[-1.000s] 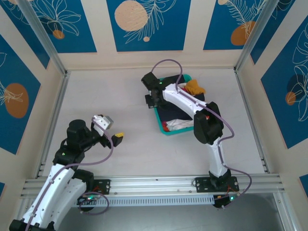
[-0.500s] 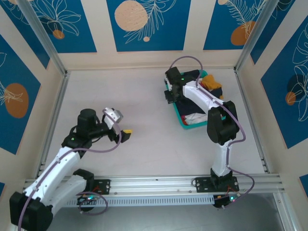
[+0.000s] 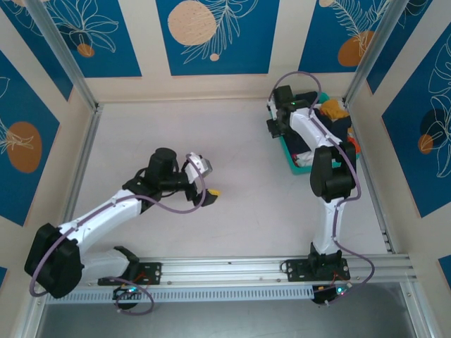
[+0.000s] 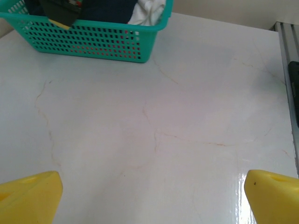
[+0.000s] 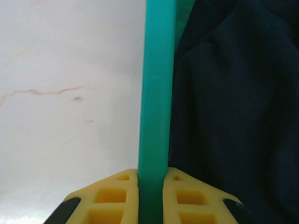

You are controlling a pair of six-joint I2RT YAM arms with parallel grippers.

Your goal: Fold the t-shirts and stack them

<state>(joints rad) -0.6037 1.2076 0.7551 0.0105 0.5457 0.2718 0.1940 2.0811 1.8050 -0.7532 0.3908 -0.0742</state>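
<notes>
Next, my right gripper slides the held basket rim toward the side bar (image 3: 369, 177) and slightly outward, then releases it, because bare tabletop still shows beside that bar.
A teal mesh basket (image 3: 289, 153) sits at the table's far right and holds the t-shirts. An orange-yellow one (image 3: 333, 110) lies at its far end and a white one (image 3: 304, 160) at its near end. My right gripper (image 5: 151, 186) is shut on the basket's left rim (image 5: 156, 93), with the dark navy t-shirt (image 5: 233, 116) just inside that rim. In the top view the right gripper (image 3: 273, 128) is at the basket's left side. My left gripper (image 3: 209, 182) hangs open over bare table at mid-table, well left of the basket (image 4: 93, 42); its yellow fingertips (image 4: 28, 196) hold nothing.
The white table (image 3: 246, 232) is walled at the back and both sides. The basket is close to the right wall rail (image 3: 366, 155). A metal rail (image 3: 232, 267) runs along the near edge by the arm bases.
The right arm has dragged the basket from mid-table to the far right, its grip staying shut on the rim. The left arm has stretched out rightward toward mid-table, gripper still open.
</notes>
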